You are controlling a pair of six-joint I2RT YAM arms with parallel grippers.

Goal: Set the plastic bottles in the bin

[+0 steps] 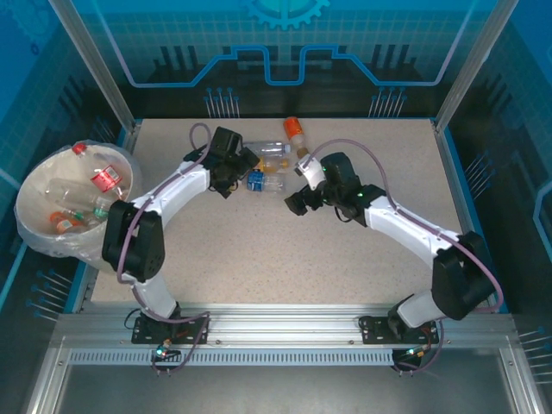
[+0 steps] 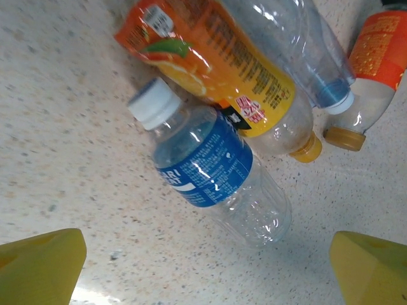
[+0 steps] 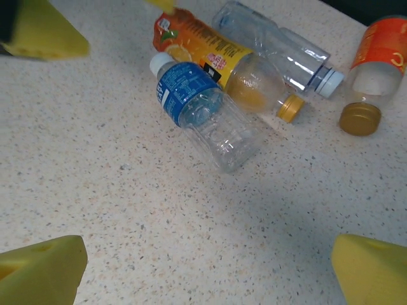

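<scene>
Next, my left gripper lowers to the blue-labelled bottle below it and turns the fingers astride the bottle's label point(image 1: 255, 180) point(image 2: 213, 164), since the bottle lies at an angle to them.
Several plastic bottles lie in a cluster at the back of the table: a blue-labelled one with a white cap point(image 2: 210, 168) point(image 3: 197, 111) point(image 1: 255, 180), an orange-and-yellow labelled one point(image 2: 216, 57) point(image 3: 216, 57), a clear one point(image 2: 299, 44) point(image 3: 280, 51) point(image 1: 269, 148), and an orange-labelled one with a gold cap point(image 2: 375, 57) point(image 3: 375, 63). My left gripper point(image 2: 206, 273) point(image 1: 240, 166) hovers open just left of the blue-labelled bottle, holding nothing. My right gripper point(image 3: 206, 273) point(image 1: 298, 201) stands open and holds nothing, to the right of the cluster. The cream-white bin point(image 1: 34, 185) at the far left holds several bottles.
A bottle with an orange label point(image 1: 296, 131) lies near the back edge. The bin hangs off the table's left edge, beside the left arm's elbow point(image 1: 134, 237). A yellow fingertip point(image 3: 44, 32) of the left gripper shows at the top left of the right wrist view.
</scene>
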